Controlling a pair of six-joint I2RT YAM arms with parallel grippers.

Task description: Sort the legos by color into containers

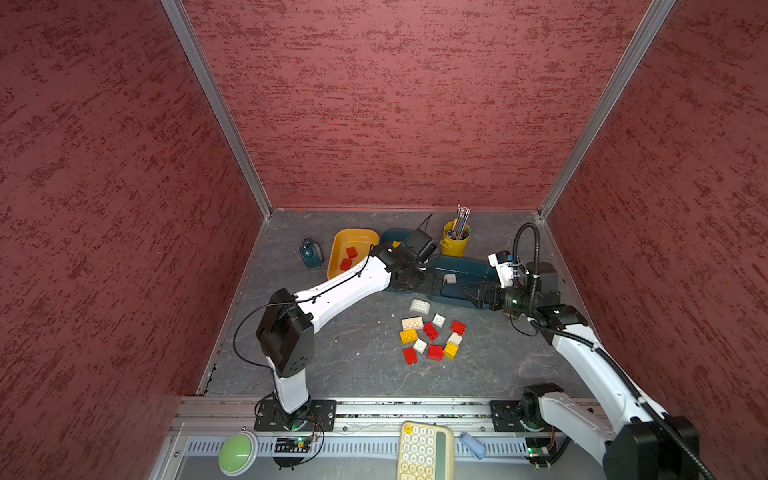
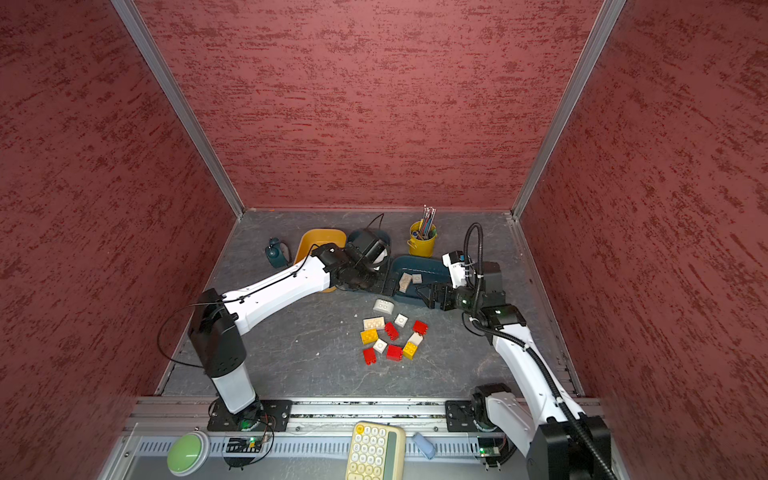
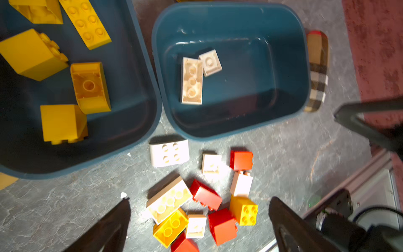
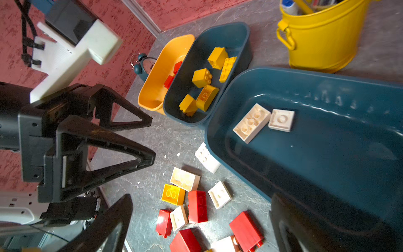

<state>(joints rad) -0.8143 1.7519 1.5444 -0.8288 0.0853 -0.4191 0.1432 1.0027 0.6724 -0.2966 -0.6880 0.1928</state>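
Note:
The white curved-top lego (image 1: 419, 306) (image 4: 207, 158) stands clear of the pile and lies below my right gripper, toward the yellow-brick container. My right gripper will move down and across over it next.
Loose red, yellow and white legos (image 1: 432, 336) lie in a pile on the grey table in both top views. The orange-yellow container (image 1: 357, 233) holds two red bricks (image 1: 348, 257). One teal container (image 3: 139, 122) holds several yellow bricks (image 3: 89, 87). The other teal container (image 3: 239, 122) holds an upturned oblong white brick (image 3: 192, 80) and a square white one (image 3: 210, 63). My left gripper (image 3: 199, 199) hangs open and empty between the two teal containers and the pile. My right gripper (image 4: 201, 201) is open and empty over the pile's right side, by the white-brick container's near edge (image 1: 469, 266).
A yellow cup of pens (image 1: 456, 241) stands behind the containers, and a small teal alarm clock (image 1: 309, 252) sits left of the orange one. A checked object (image 3: 317, 72) lies beside the white-brick container. A calculator (image 1: 422, 451) and a green button (image 1: 237, 453) sit at the front rail.

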